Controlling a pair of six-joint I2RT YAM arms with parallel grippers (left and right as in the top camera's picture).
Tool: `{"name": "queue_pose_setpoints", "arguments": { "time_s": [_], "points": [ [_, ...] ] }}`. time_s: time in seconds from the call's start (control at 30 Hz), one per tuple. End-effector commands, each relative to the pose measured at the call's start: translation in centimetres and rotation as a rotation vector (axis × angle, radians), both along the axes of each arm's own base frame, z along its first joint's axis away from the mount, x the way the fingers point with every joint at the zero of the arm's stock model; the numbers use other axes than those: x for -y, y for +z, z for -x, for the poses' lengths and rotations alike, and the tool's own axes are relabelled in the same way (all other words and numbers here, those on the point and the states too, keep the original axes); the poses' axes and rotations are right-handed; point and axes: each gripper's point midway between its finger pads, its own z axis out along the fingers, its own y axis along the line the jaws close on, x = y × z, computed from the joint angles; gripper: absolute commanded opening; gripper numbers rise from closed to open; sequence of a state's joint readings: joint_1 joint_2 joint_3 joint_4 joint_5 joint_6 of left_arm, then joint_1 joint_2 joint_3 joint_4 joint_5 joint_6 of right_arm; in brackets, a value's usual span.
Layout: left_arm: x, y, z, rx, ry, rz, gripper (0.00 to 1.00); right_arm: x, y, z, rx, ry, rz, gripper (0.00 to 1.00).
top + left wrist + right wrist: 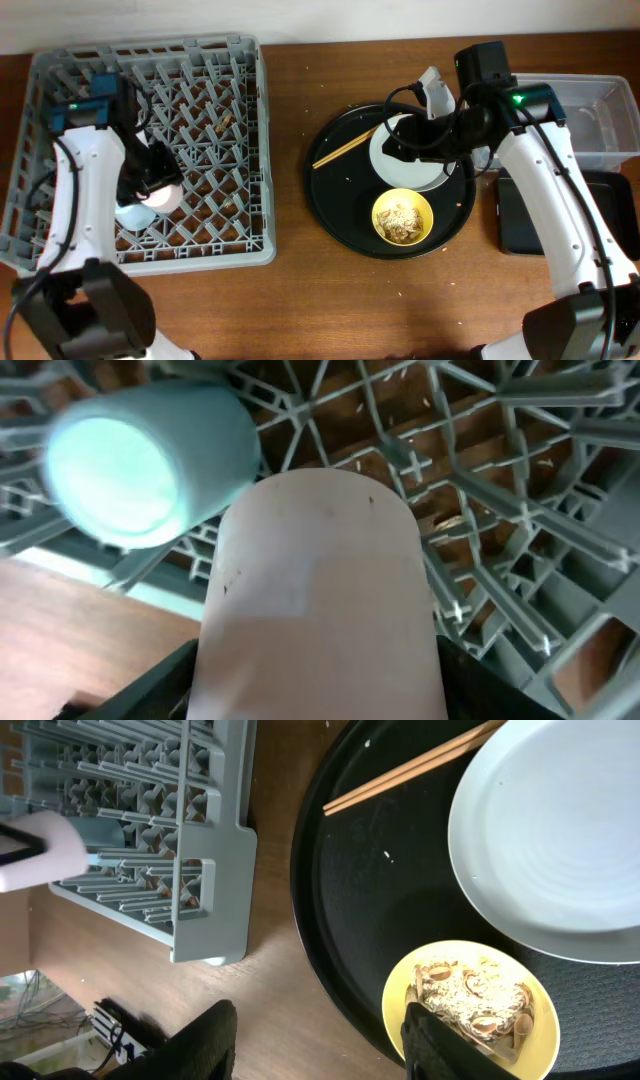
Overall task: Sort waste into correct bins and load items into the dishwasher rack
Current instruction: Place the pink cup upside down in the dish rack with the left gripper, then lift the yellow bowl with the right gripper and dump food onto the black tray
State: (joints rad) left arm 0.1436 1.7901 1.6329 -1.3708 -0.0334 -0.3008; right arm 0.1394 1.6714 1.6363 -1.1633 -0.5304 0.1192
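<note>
The robot's right gripper needs to move down open onto the yellow bowl's rim on the side facing the rack, because that thin edge is bare beside the beige food scraps.
My left gripper (158, 188) is shut on the small pink cup (320, 590) and holds it over the grey dishwasher rack (215, 110), near its front left. The light-blue cup (140, 470) lies in the rack just beside it. My right gripper (320, 1045) is open and empty above the round black tray (340, 200). On that tray are the yellow bowl (403, 218) with beige food scraps (470, 995), the pale plate (560, 840) and the chopsticks (345, 147). No wrapper shows.
The clear tub (600, 115) stands at the far right, with the shallow black tray (520, 215) in front of it. Crumbs lie under the rack floor.
</note>
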Motion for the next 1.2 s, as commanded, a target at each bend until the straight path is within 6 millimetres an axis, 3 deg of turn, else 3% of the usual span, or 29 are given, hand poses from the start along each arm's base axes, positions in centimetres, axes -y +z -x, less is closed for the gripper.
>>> {"name": "queue_pose_setpoints", "arguments": {
  "time_s": [0.0, 0.1, 0.2, 0.23, 0.27, 0.3, 0.4, 0.47, 0.6, 0.67, 0.77, 0.87, 0.97, 1.0, 1.03, 1.1, 1.17],
  "points": [
    [1.5, -2.2, -0.1, -0.033, 0.01, 0.091, 0.65, 0.0, 1.0, 0.2, 0.037, 0.009, 0.01, 0.55],
    [2.2, -4.0, 0.3, -0.071, 0.001, 0.108, 0.65, 0.0, 1.0, 0.2, 0.036, 0.009, 0.01, 0.55],
    [2.1, -4.4, 0.6, -0.082, 0.004, 0.109, 0.66, 0.0, 1.0, 0.2, 0.037, 0.009, 0.01, 0.55],
    [2.1, -4.4, 0.5, -0.08, 0.004, 0.11, 0.84, 0.0, 1.0, 0.2, 0.037, 0.009, 0.01, 0.55],
    [2.1, -4.4, 0.5, -0.079, 0.005, 0.11, 0.94, 0.0, 1.0, 0.3, 0.035, 0.009, 0.01, 0.55],
    [2.1, -4.2, 0.4, -0.078, 0.005, 0.112, 0.96, 0.0, 0.9, 0.3, 0.032, 0.009, 0.011, 0.55],
    [3.8, -2.0, -0.4, -0.037, -0.09, 0.209, 0.97, 0.4, 0.3, 0.8, 0.013, 0.003, 0.064, 0.56],
    [4.8, 0.9, -1.4, 0.023, -0.159, 0.268, 0.97, 0.4, -0.6, 1.4, -0.004, 0.014, 0.134, 0.56],
    [5.9, 7.7, -3.4, 0.227, -0.256, 0.295, 0.96, 0.2, -3.8, 3.3, -0.071, 0.005, 0.324, 0.54],
    [6.7, 12.0, -4.1, 0.38, -0.301, 0.31, 0.97, -0.5, -7.1, 4.7, -0.129, 0.01, 0.413, 0.54],
    [6.8, 15.2, -4.0, 0.497, -0.324, 0.28, 0.99, -1.9, -11.8, 5.8, -0.173, 0.064, 0.448, 0.5],
    [6.9, 15.6, -3.6, 0.501, -0.325, 0.279, 0.99, -3.0, -15.6, 6.3, -0.175, 0.099, 0.455, 0.46],
    [6.9, 15.3, -3.3, 0.483, -0.321, 0.284, 0.99, -3.0, -18.8, 6.7, -0.211, 0.104, 0.484, 0.34],
    [6.9, 15.2, -3.1, 0.474, -0.32, 0.287, 0.99, -2.8, -19.9, 6.8, -0.242, 0.091, 0.494, 0.16],
    [7.0, 15.2, -3.0, 0.472, -0.319, 0.288, 0.99, -2.8, -20.5, 6.9, -0.255, 0.094, 0.497, 0.06],
    [7.0, 15.2, -3.0, 0.47, -0.319, 0.288, 0.99, -2.8, -20.9, 7.0, -0.267, 0.096, 0.503, 0.04],
    [6.9, 15.2, -3.0, 0.47, -0.319, 0.287, 0.99, -3.0, -20.1, 6.5, -0.244, 0.091, 0.491, 0.04]
  ]
}}
